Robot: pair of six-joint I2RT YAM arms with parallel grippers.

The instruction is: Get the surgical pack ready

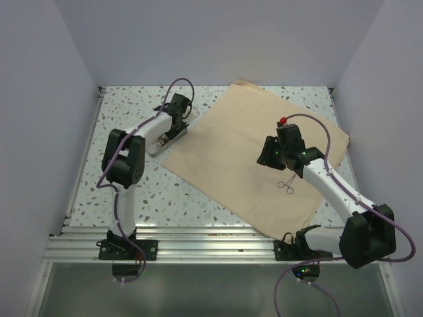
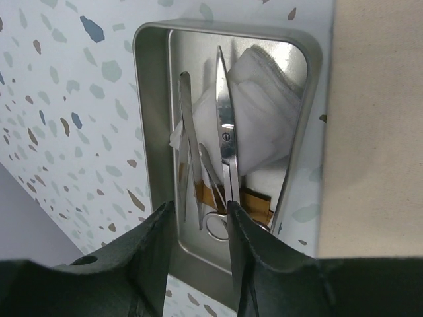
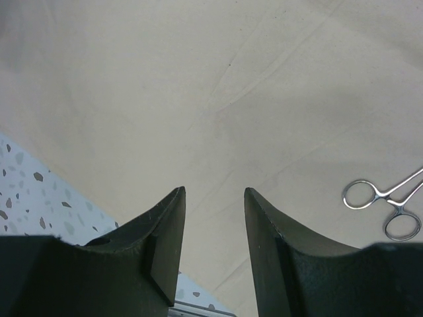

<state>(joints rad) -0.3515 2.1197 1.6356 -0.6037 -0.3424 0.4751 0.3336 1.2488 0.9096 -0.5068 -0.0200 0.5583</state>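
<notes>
My open right gripper swings to the right in the top view and down onto the stems of the silver forceps next, as they lie free on the cloth.
The surgical pack's tan cloth point(image 1: 251, 152) lies flat and unfolded across the table. Just off its left edge sits the small steel tray point(image 2: 142, 79), holding silver scissors point(image 2: 225, 125), tweezers point(image 2: 188, 139) and white gauze point(image 2: 264, 112). My left gripper point(image 2: 201, 211) hovers over the tray's near end, open; the scissors lie against its right finger and nothing is clamped between the fingers. My right gripper point(image 3: 213, 191) hangs open and empty over the cloth point(image 3: 198, 86). Silver forceps point(image 3: 390, 198) lie on the cloth to its right.
The speckled tabletop point(image 1: 125, 191) is walled on the left, back and right. An aluminium rail point(image 1: 198, 241) runs along the near edge by the arm bases. The forceps point(image 1: 286, 186) lie beside the right forearm.
</notes>
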